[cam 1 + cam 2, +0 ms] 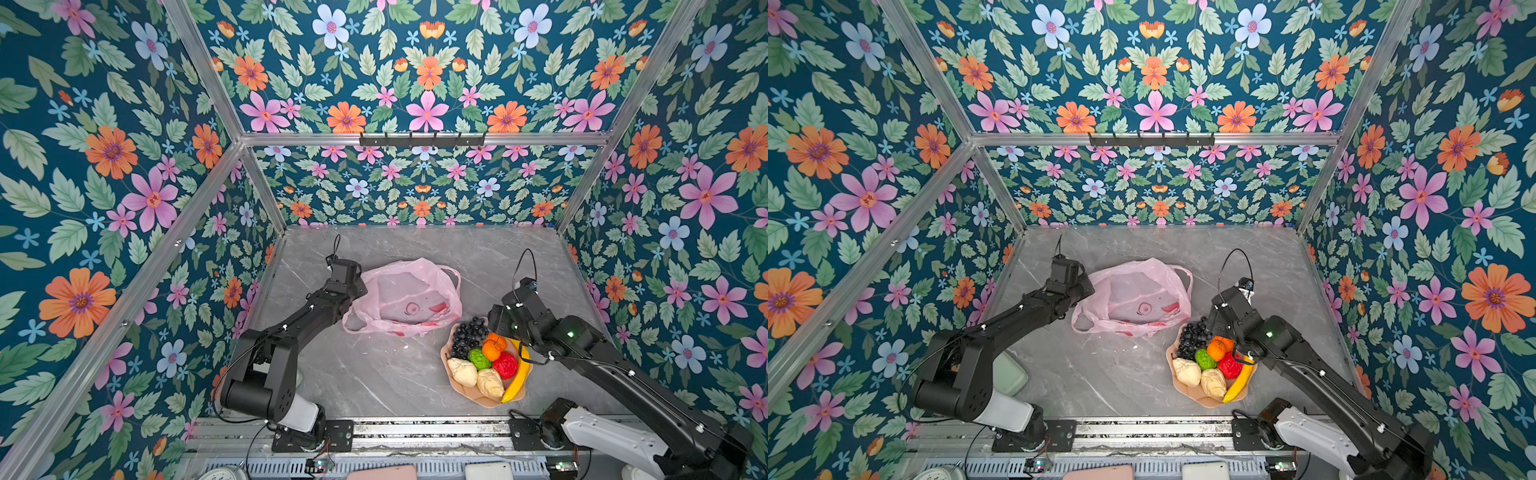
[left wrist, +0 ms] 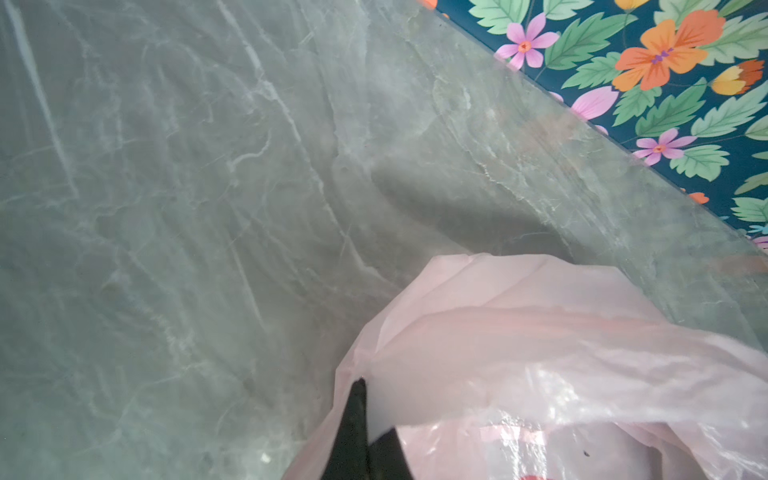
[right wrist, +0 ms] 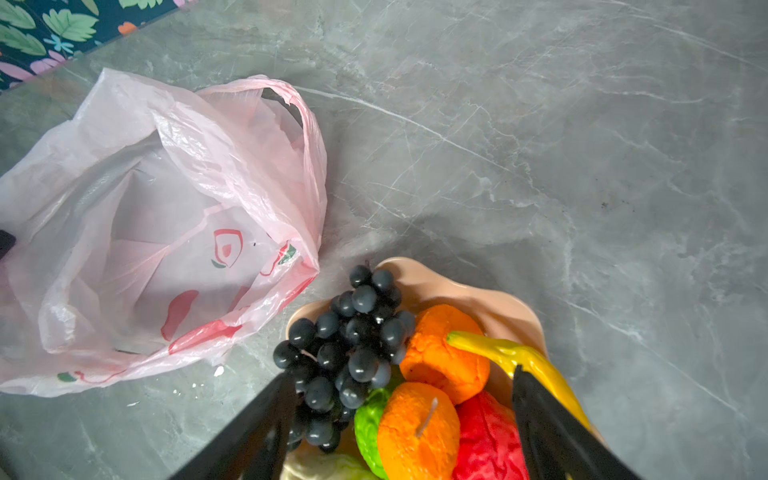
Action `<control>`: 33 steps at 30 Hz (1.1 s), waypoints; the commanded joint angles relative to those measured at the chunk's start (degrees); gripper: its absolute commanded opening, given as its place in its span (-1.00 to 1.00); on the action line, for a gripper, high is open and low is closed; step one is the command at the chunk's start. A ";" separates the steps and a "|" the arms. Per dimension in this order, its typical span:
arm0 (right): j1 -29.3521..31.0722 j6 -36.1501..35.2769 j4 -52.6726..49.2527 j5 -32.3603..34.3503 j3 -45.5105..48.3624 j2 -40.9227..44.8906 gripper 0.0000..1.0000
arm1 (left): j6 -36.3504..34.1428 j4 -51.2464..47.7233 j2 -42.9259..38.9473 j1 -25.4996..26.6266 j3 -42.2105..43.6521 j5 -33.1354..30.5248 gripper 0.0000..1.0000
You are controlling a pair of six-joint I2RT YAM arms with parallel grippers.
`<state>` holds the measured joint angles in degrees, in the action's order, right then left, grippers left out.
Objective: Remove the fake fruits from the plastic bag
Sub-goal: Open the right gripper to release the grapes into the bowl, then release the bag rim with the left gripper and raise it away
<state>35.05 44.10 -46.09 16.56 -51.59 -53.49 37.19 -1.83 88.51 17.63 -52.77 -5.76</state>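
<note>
My left gripper is about to move outward, drag the bag onto the bare marble by the back wall (image 1: 422,244) (image 2: 612,208) and release it. Only printed fruit shows inside the bag.
The pink plastic bag (image 1: 409,291) (image 1: 1133,291) lies crumpled at mid-table, mouth agape; only printed fruit pictures show through its film (image 3: 158,232). My left gripper (image 2: 360,384) is shut on the bag's left edge (image 2: 519,345). The fake fruits are piled on a peach plate (image 1: 484,402) to the bag's right: grapes (image 1: 467,336) (image 3: 353,340), two oranges (image 3: 444,357) (image 3: 417,436), a green fruit (image 1: 479,359), a red fruit (image 1: 505,365), a banana (image 1: 516,380) and two cream lumps (image 1: 462,372). My right gripper (image 3: 401,380) hangs open just over the pile, its fingers astride the oranges, gripping nothing.
Floral walls close the grey marble table (image 1: 374,374) on the left, back and right. The arm bases stand on a metal rail (image 1: 415,432) along the front edge. The plate's rim (image 3: 494,297) nearly touches the bag's near corner.
</note>
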 commanded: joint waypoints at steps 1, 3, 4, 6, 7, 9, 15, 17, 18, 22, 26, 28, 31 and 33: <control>-3.36 -1.70 -4.04 -4.90 1.61 2.85 0.68 | 0.16 0.77 3.83 0.43 -4.99 -0.65 -1.00; -6.23 -0.81 -5.38 -7.59 2.84 4.77 0.69 | 0.16 0.81 7.22 0.70 -9.58 -0.65 -1.00; -7.56 -0.17 -6.20 -8.82 3.41 5.63 0.72 | -0.10 1.06 9.06 0.91 -11.87 -0.66 -1.00; -9.54 1.27 -8.11 -10.28 4.18 6.79 0.76 | -0.61 1.63 12.55 1.17 -15.92 -0.17 -1.00; -10.12 2.02 -9.10 -10.40 4.56 7.34 0.77 | -0.99 2.10 14.50 1.26 -18.22 0.48 -1.00; -10.29 3.05 -10.34 -10.08 5.29 8.19 0.77 | -1.86 2.63 17.85 1.32 -21.90 1.00 -1.00; -10.36 7.30 -14.30 -8.00 6.24 10.29 0.81 | -4.11 2.32 27.70 1.44 -33.38 1.30 -1.00; -10.27 8.29 -15.45 -6.97 6.66 11.34 0.83 | -4.73 1.87 30.37 1.45 -37.08 1.72 -1.00; -10.30 8.75 -15.95 -6.65 6.85 11.80 0.83 | -4.93 1.85 31.57 1.51 -38.59 1.76 -1.00; -10.42 9.90 -16.62 -6.36 7.66 13.39 0.84 | -6.61 -0.95 36.06 1.44 -45.69 4.06 -1.00; -10.40 10.67 -17.20 -6.72 8.05 13.68 0.87 | -7.37 -2.40 36.86 1.46 -47.99 6.75 -0.74; -10.43 11.11 -18.08 -7.00 7.79 13.51 0.94 | -8.16 -3.64 36.35 1.50 -48.57 7.28 -0.52; -10.39 12.92 -19.09 -6.65 7.91 14.23 0.99 | -10.79 -9.24 36.63 1.45 -52.44 8.43 -0.15; -10.39 14.13 -19.70 -6.04 8.00 15.18 0.99 | -12.45 -14.26 36.91 1.45 -55.75 8.57 0.10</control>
<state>24.69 55.64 -63.40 9.23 -43.53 -39.11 28.18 -9.45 125.45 19.11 -105.58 1.67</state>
